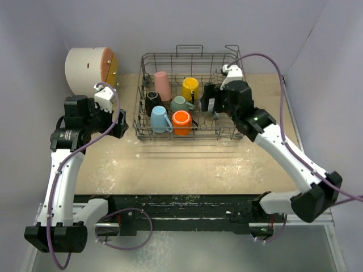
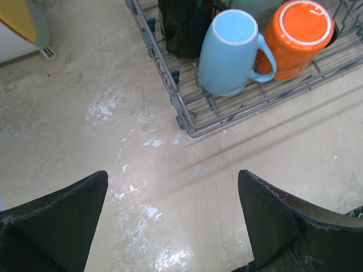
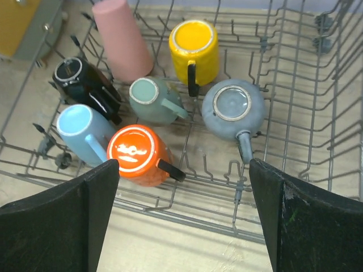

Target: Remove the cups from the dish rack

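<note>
The orange mug's dark handle [image 1: 194, 123] [image 3: 171, 170] sticks out free below, so my right gripper needs to move down and to its left in the top view next, to have its fingers on both sides of the handle.
The grey wire dish rack [image 1: 187, 55] stands at the back middle of the table. It holds the pink tumbler [image 3: 122, 39] and the yellow [image 3: 194, 48], black [image 3: 85, 85], teal [image 3: 150, 101], grey [image 3: 233, 110], light blue [image 3: 82, 131] and orange [image 3: 139, 154] mugs, all bottom-up or tilted. My right gripper [image 3: 182, 170] is open and empty above the rack's front right part, near the grey mug. My left gripper [image 2: 173, 181] is open and empty over bare table left of the rack's near left corner [image 2: 187, 119], short of the light blue mug [image 2: 229, 54].
A white cylindrical cabinet [image 1: 88, 68] with an orange-yellow front stands at the back left, close behind my left arm. The tan tabletop [image 1: 187, 164] runs in front of the rack. Grey walls close in on the left, back and right.
</note>
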{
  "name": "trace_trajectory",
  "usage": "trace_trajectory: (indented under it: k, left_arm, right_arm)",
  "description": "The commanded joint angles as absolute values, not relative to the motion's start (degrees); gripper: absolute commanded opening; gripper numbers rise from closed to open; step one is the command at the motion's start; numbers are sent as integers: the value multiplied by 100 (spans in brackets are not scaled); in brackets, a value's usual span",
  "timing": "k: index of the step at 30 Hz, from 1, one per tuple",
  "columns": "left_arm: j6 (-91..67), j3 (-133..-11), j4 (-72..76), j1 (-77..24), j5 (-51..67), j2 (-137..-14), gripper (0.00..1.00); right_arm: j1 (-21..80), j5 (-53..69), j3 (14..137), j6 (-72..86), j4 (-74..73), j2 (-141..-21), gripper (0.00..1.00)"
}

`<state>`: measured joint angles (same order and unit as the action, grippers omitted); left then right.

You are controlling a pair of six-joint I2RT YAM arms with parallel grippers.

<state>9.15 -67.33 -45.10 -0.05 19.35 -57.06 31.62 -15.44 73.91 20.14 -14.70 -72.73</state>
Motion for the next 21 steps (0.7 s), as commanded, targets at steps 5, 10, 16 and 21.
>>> trace_trajectory:
  k: [5,10,16,21]
  left_arm:
    - [1068,-7025,-4517,11,2271,-5959,99]
    - [1098,-7102,-4451,6,2543,-6086,99]
    - [1378,-7114,-4655,2,2814,-5981,99]
    - [1647,-7316,-4957,5,2887,-5907,99]
  right_arm:
    - [3320,-671,8081,939,-1632,-8468,86]
    - [3314,-101,8336,619,-1968,-9255,77]
    - [3315,157,8289,328,-1736,-9716,76]
    - [3312,350,8353,-33,-1749,-10148,66]
